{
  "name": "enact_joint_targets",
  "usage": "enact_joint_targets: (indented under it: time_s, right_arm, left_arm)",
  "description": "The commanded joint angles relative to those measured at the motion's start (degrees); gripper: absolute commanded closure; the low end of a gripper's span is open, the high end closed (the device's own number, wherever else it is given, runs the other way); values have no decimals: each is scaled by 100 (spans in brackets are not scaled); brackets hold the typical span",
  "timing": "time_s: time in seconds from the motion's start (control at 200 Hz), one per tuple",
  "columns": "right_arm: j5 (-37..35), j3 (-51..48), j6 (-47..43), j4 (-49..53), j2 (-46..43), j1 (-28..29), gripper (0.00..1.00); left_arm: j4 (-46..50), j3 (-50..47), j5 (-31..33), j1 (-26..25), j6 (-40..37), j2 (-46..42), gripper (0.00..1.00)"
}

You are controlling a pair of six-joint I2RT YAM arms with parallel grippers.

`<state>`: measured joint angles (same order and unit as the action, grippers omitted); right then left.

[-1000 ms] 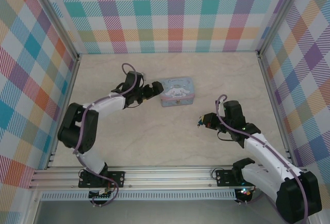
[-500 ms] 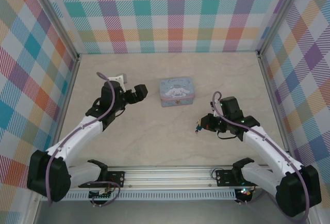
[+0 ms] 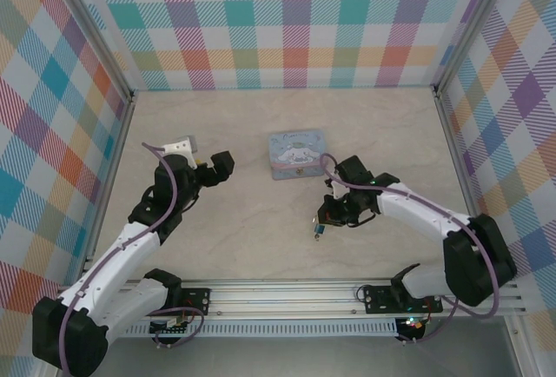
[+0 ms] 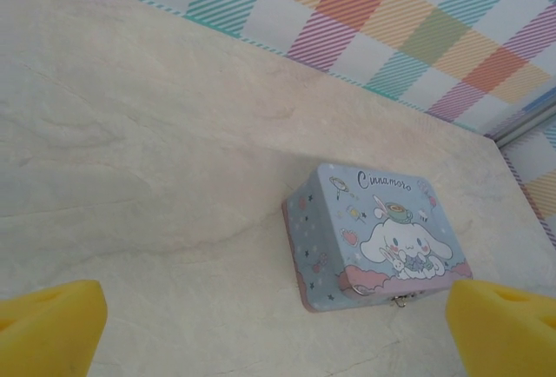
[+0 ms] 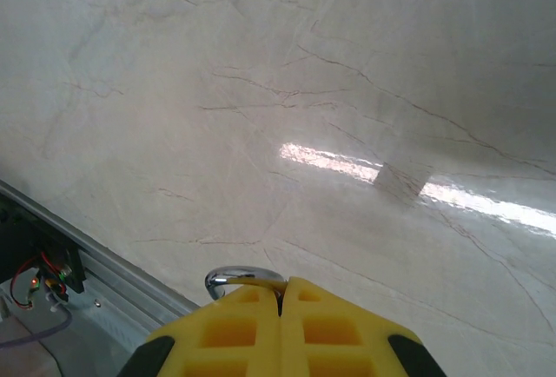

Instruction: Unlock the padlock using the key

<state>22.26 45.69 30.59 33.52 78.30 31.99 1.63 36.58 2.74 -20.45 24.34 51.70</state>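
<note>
The table below, in front of the tin, is empty, so the robot's right gripper will lower the padlock there next and then let go of it.
My right gripper point(image 3: 324, 221) is shut on the padlock point(image 3: 320, 232), a tiny blue body dangling just below the fingertips, in front of the tin and over the table's middle. In the right wrist view the yellow pads point(image 5: 252, 329) are pressed together, and the padlock's silvery shackle point(image 5: 236, 274) curls out at their tips. I cannot make out the key in any view. My left gripper point(image 3: 217, 165) is open, to the left of the tin, with nothing between its yellow fingers point(image 4: 48, 325).
A pale blue tin with a white cartoon character point(image 3: 298, 153) stands at the centre back, and the left wrist view shows its small front clasp point(image 4: 398, 300). The aluminium rail point(image 3: 278, 294) runs along the near edge. Checked walls enclose the table.
The left arm has drawn back from the tin, leftward and nearer. The right gripper has carried the padlock left and toward the table's middle.
</note>
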Motion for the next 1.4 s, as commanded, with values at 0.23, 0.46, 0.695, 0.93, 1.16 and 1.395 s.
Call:
enact_joint_targets:
  time_s: [0.23, 0.46, 0.695, 0.93, 1.16, 1.395]
  right_arm:
    - [-11, 353, -71, -96, 1033, 71, 98]
    - [-234, 288, 38, -277, 1284, 71, 96]
    - [-391, 232, 123, -433, 1362, 71, 94]
    - [-582, 208, 134, -433, 1214, 73, 83]
    - [-1013, 267, 16, -246, 714, 62, 79]
    - [-2011, 289, -636, -203, -454, 41, 69]
  left_arm:
    - [250, -230, 238, 85, -114, -351, 0]
    - [286, -340, 303, 85, -104, -507, 0]
    - [294, -300, 324, 87, -103, -513, 0]
    - [360, -285, 333, 93, -105, -507, 0]
    - [558, -53, 265, 94, -197, -377, 0]
    - [647, 77, 478, 94, -238, -380, 0]
